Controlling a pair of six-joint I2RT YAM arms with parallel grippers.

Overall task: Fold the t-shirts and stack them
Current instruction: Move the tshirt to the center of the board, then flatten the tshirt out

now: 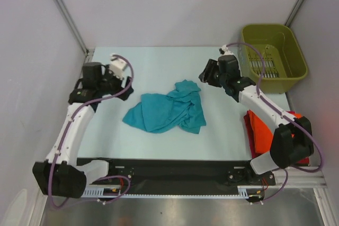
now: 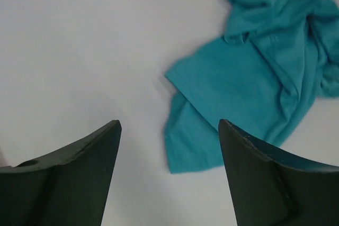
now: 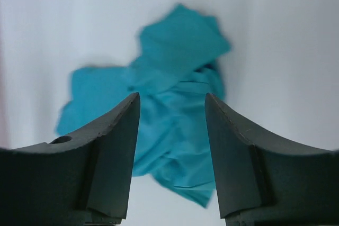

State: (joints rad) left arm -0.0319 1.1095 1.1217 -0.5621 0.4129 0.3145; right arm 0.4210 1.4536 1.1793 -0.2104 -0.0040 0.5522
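Observation:
I will next move my right gripper back and down to close on the teal shirt's near corner (image 1: 197,129) (image 3: 201,198), which sticks out from the crumpled cloth over bare table.
A teal t-shirt (image 1: 167,108) lies crumpled in the middle of the table. My left gripper (image 1: 126,84) hovers to its left, open, with nothing between the fingers. The left wrist view shows the teal shirt (image 2: 254,78) ahead and to the right of that gripper (image 2: 169,123). My right gripper (image 1: 206,75) hangs open just right of the shirt's far end and holds nothing. In the right wrist view the shirt (image 3: 180,51) lies below and beyond that gripper (image 3: 172,95). A folded orange-red t-shirt (image 1: 260,129) rests at the right under the right arm, with dark red cloth (image 1: 303,158) showing at its edge.
An olive-green bin (image 1: 275,78) stands at the back right corner. Grey walls close in the left, back and right sides. The pale table (image 1: 159,67) shows bare surface around the teal shirt.

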